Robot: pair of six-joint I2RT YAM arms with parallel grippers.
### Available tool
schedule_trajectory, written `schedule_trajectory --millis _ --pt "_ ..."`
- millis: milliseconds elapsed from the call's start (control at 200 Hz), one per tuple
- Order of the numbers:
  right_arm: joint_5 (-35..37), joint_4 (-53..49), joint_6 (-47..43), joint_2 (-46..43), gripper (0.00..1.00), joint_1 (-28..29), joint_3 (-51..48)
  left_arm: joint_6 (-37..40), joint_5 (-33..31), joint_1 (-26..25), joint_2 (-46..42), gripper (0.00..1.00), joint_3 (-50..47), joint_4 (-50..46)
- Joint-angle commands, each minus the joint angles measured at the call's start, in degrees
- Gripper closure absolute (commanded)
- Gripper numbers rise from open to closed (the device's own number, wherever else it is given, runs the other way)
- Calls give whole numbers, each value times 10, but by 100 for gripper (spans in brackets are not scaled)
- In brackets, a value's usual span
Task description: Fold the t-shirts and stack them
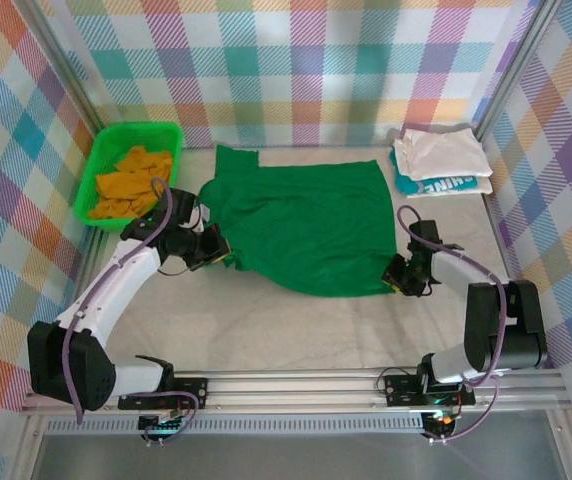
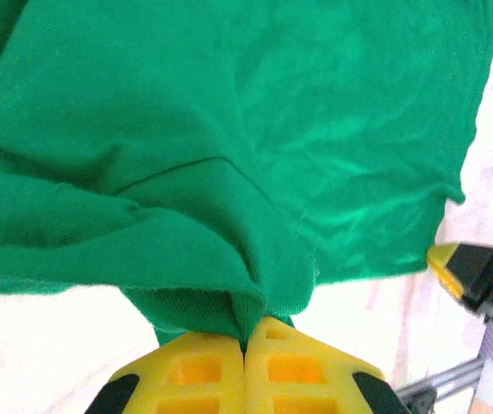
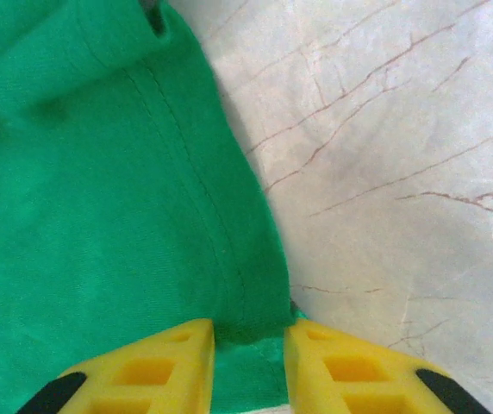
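Note:
I need to pull my left gripper back to the bare tabletop behind it and let go of the bunched fold there, since that edge of the shirt is gathered up.
The dark green t-shirt (image 1: 301, 225) lies spread across the middle of the table. My left gripper (image 1: 216, 256) is shut on a bunched fold of its left edge (image 2: 229, 293), and the yellow fingers (image 2: 195, 371) meet tightly on the cloth. My right gripper (image 1: 399, 280) is at the shirt's near right corner. Its fingers (image 3: 165, 362) stand apart, with the hem (image 3: 246, 332) lying between them. The orange shirt (image 1: 134, 180) is crumpled in the basket. A folded white shirt (image 1: 436, 152) rests on the teal one (image 1: 451, 186) at the back right.
The bright green plastic basket (image 1: 101, 165) stands at the back left beside the checked wall. Marble-patterned tabletop (image 3: 384, 155) is bare to the right of the shirt's hem. The right gripper's yellow tip (image 2: 450, 261) shows past the shirt's near right corner in the left wrist view.

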Motion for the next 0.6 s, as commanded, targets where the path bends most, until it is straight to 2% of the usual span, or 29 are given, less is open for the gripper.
schedule_trajectory --millis 0,160,275,330,405,465,595 --pt "-7 -20 -20 4 70 -6 13 50 37 4 9 100 15 -133" --pt "-14 -22 -32 12 68 -7 15 93 141 4 5 100 -32 -156" --pt "-19 -20 -36 18 68 -7 17 135 171 6 4 100 -29 -176" --pt "-19 -20 -36 17 67 -7 17 133 177 6 -1 100 -11 -169" --pt "-18 -21 -38 14 66 -7 18 103 218 12 -19 100 -7 -113" --pt "-18 -22 -39 10 65 -7 20 87 213 16 -22 99 -2 -101" --pt "-10 -24 -39 -2 64 -8 19 134 200 17 15 100 3 -172"
